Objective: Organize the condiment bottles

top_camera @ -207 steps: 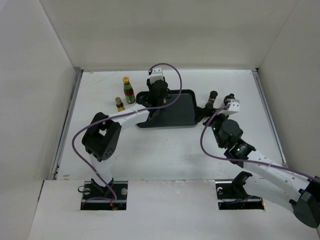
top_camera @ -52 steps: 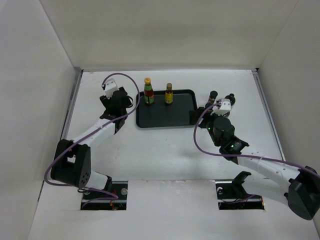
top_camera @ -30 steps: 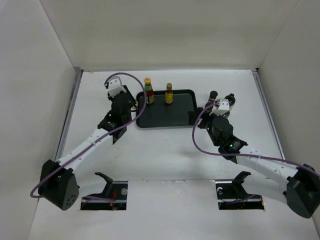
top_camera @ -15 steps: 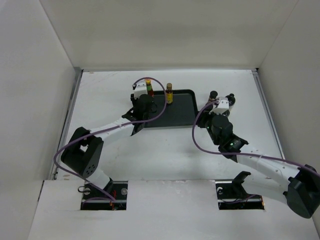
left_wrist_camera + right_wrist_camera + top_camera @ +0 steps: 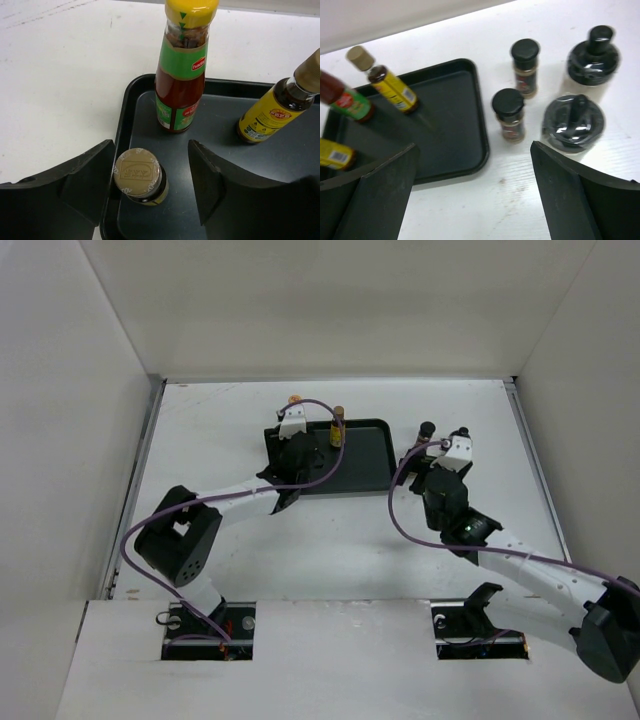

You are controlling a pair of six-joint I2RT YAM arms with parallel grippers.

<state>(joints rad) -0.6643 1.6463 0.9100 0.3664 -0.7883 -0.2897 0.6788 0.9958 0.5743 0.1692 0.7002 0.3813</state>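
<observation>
Next, my right gripper shifts outward toward the right in the wrist view and lowers around the nearer pale-bodied bottle, which still stands outside the tray (image 5: 360, 455).
A black tray (image 5: 360, 455) holds three bottles. The green-and-red yellow-capped bottle (image 5: 182, 75) and a tall amber yellow-labelled bottle (image 5: 272, 107) stand at its back. A short amber bottle with a tan cap (image 5: 138, 175) stands in the tray's front left corner. My left gripper (image 5: 152, 150) is open around the short bottle, which is close to the left finger (image 5: 85, 180). My right gripper (image 5: 475, 200) is open and empty. It hovers over bare table in front of two dark-capped brown bottles (image 5: 509, 115) (image 5: 525, 67) and two pale-bodied ones (image 5: 572, 122) (image 5: 594, 55).
White walls enclose the table on the left, back and right. The four loose bottles stand right of the tray's right edge (image 5: 482, 140). In the top view the left gripper (image 5: 287, 445) hides the tray's left end and the right gripper (image 5: 428, 462) is just right of the tray.
My left gripper has moved right, from the table left of the tray to over the tray's left end. The right gripper has shifted slightly.
</observation>
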